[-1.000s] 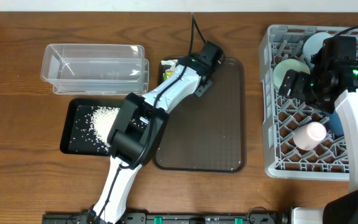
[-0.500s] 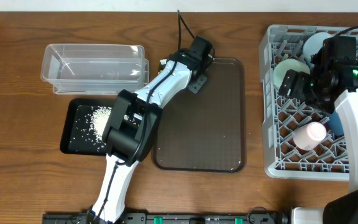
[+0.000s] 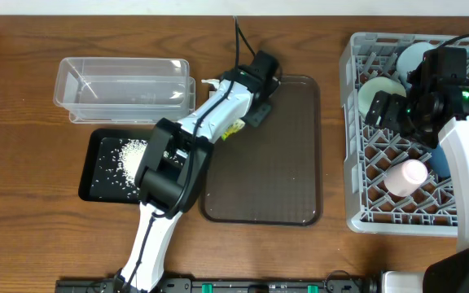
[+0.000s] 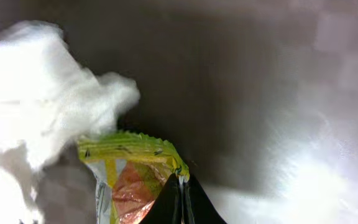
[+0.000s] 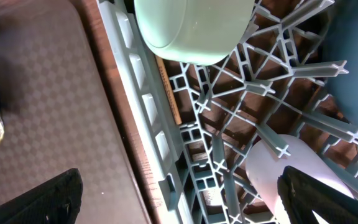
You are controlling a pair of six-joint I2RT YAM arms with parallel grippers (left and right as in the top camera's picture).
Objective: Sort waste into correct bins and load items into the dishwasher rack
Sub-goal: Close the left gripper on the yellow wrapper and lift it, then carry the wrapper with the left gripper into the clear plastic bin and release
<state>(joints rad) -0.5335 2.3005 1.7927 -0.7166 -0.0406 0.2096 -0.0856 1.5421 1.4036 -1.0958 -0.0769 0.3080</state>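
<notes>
My left gripper will next move up from the brown tray and to the left in the overhead view, over the clear container (image 3: 125, 90), which is empty.
My left gripper (image 4: 180, 182) is shut on a corner of the yellow printed wrapper (image 4: 126, 171), above the brown tray. The crumpled white tissue (image 4: 42, 93) lies just beyond the wrapper. From overhead the wrapper (image 3: 233, 129) peeks out beside the left forearm. My right gripper (image 5: 179, 208) hangs open over the grey dishwasher rack (image 3: 355, 163), holding nothing. In the rack sit the pink cup (image 3: 405, 175), the mint-green bowl (image 5: 191, 25), the light-blue bowl (image 3: 414, 55) and the dark-blue bowl (image 3: 440, 159). Rice (image 3: 133, 155) lies in the black tray (image 3: 92, 183).
The clear container (image 3: 124, 89) stands at the back left, right behind the black tray. The brown serving tray (image 3: 287, 171) lies in the middle, between the bins and the rack. The left arm stretches across the tray's left edge.
The left jaws have closed on the wrapper. The wrapper has moved from the brown tray's far-left corner to beside the forearm, nearer the front. The right arm has not moved.
</notes>
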